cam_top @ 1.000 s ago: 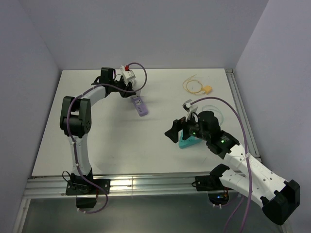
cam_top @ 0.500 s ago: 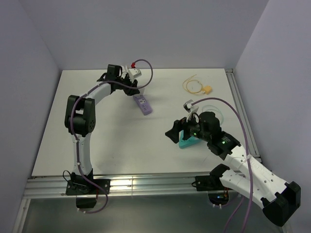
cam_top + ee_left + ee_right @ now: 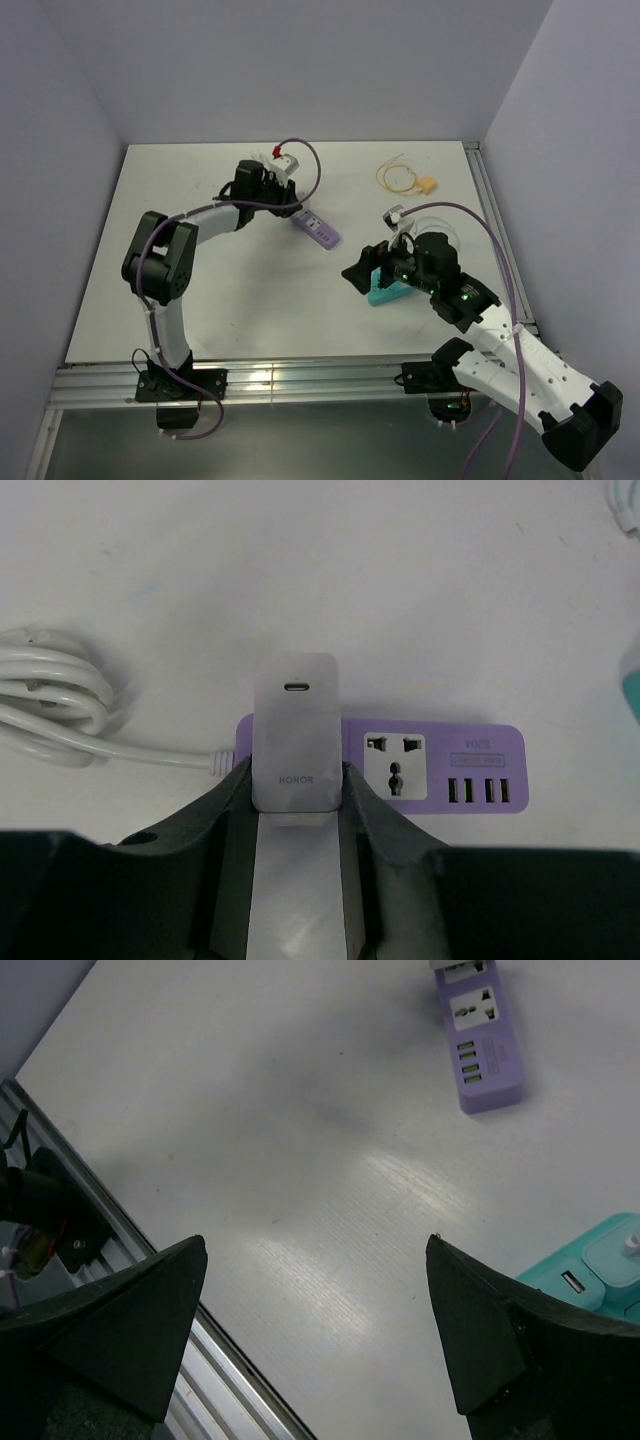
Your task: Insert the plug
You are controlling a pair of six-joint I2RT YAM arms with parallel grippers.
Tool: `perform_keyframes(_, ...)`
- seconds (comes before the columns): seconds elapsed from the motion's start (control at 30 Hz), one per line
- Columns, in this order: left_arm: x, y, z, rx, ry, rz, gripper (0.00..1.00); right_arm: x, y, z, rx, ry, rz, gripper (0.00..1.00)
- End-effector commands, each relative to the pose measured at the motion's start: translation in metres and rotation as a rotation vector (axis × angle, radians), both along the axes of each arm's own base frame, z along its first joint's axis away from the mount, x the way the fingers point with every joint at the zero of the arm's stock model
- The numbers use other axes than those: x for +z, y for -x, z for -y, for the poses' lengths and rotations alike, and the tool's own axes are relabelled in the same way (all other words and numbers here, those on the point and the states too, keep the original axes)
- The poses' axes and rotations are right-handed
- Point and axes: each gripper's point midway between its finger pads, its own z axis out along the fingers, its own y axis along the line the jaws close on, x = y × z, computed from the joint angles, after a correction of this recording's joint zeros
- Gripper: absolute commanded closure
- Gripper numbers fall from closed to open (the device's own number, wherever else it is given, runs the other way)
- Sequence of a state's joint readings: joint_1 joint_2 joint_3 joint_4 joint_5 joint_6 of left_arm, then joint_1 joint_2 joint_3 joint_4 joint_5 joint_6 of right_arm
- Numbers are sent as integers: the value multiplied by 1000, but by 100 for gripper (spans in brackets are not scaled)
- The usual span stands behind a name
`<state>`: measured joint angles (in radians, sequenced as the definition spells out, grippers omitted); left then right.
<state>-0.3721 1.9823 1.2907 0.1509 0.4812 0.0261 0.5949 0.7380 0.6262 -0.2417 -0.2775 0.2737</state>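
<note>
My left gripper needs to move down and toward the teal power strip next and then release, because the charger already stands on the cord end of the purple power strip.
The plug is a small yellow-tan block at the far right, on a thin looped yellow cable; neither gripper is near it. In the left wrist view, my left gripper is shut on a white charger block. The block stands on the left end of the purple power strip. From above, that gripper and the strip lie at the table's middle. My right gripper hangs open and empty over bare table, its fingertips wide apart.
A teal power strip lies just right of the right gripper, its corner in the right wrist view. The purple strip's coiled white cord lies to its left. A metal rail runs along the near edge.
My left arm has swung to the right, and the purple strip has slid right and turned with it. The right arm has barely shifted.
</note>
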Motion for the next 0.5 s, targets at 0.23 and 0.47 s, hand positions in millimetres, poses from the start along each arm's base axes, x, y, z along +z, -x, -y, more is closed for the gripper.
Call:
perform_keyframes(0.23, -52, 70, 14, 256, -32, -99, 100, 6, -11, 7, -100, -9, -54, 4)
perform_keyframes(0.47, -91, 94, 6, 382, -194, -102, 100, 9, -15, 12, -166, -18, -91, 3)
